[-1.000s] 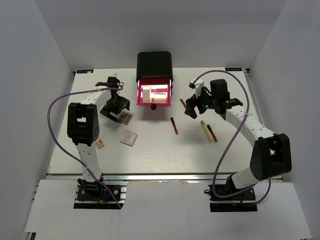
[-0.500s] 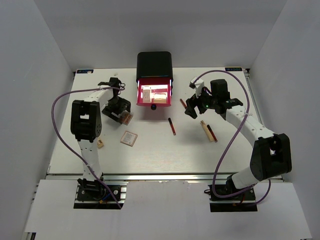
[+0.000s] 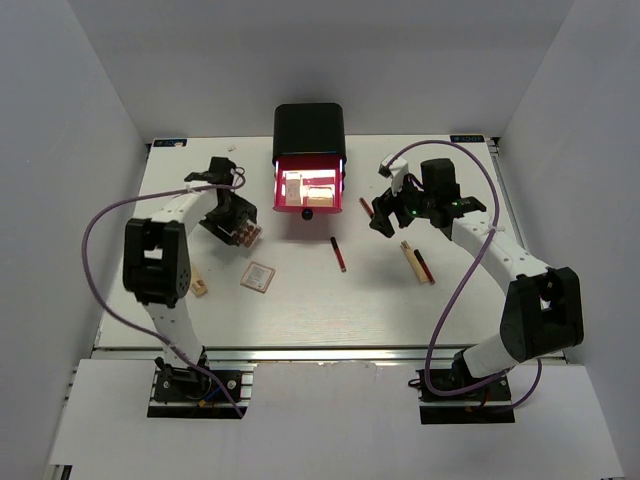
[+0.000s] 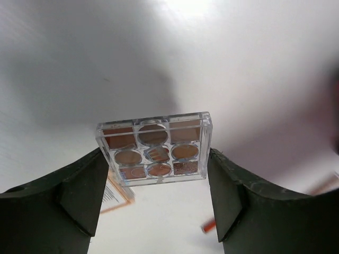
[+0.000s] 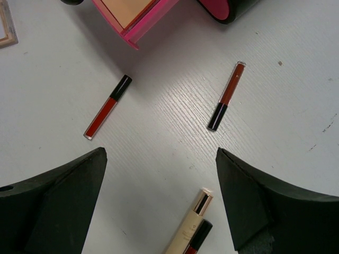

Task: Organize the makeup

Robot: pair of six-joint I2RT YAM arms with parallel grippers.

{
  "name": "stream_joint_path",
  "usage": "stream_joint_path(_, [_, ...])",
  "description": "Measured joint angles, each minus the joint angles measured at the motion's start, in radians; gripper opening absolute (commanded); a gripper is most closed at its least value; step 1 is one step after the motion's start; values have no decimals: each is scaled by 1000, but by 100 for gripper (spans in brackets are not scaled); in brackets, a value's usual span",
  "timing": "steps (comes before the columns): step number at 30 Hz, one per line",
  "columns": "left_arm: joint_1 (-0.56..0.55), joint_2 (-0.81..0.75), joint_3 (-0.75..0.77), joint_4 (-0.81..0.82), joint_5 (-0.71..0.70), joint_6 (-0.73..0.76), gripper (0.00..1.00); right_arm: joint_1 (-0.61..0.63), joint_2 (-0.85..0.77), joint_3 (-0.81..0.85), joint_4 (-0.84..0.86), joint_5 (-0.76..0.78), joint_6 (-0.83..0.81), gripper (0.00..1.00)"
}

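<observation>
Next, the left gripper carries the clear square palette (image 4: 153, 148) outward and toward the right in the top view over the open pink drawer, where pale items already sit.
My left gripper (image 3: 241, 228) is shut on a clear square palette (image 4: 153, 148) with brown pans and holds it above the table, left of the drawer box; the palette also shows in the top view (image 3: 249, 234). A second tan palette (image 3: 258, 276) lies flat below it. A small tan tube (image 3: 200, 288) lies near the left arm. My right gripper (image 3: 385, 215) is open and empty above the table. Two red-and-black sticks (image 5: 107, 113) (image 5: 226, 96) lie ahead of it. A beige stick (image 5: 190, 227) and another red stick (image 3: 425, 267) lie together between its fingers (image 5: 58, 206).
A black box (image 3: 310, 130) stands at the back centre, with its lit pink drawer (image 3: 308, 190) pulled open and pale items inside. The drawer's corner shows in the right wrist view (image 5: 143, 18). White walls close in the table on three sides.
My left arm has swung its elbow outward and carried the palette slightly up and left. The middle red stick has shifted a little left. The right arm has barely moved.
</observation>
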Motion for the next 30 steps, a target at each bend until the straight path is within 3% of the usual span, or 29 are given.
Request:
stream_joint_path(6, [-5,-340,-113,259,90,120,0,0,0,0,0,-4,0,88])
stream_joint_path(10, [-48,-411,-106,400,163,202,0,0,0,0,0,-9,0,88])
stream_joint_path(14, [-161,-269,39,422,202,297,1,0,0,0,-1,-14,0,88])
stream_joint_path(19, [-299,-29,328,351,194,425,12,0,0,0,-2,-17,0,88])
stream_joint_path(25, [-362,144,607,195,130,552,37,0,-21,-3,-2,-19,0,89])
stream_joint_path(30, [-375,171,653,100,45,626,59,0,-41,-8,-2,-20,0,89])
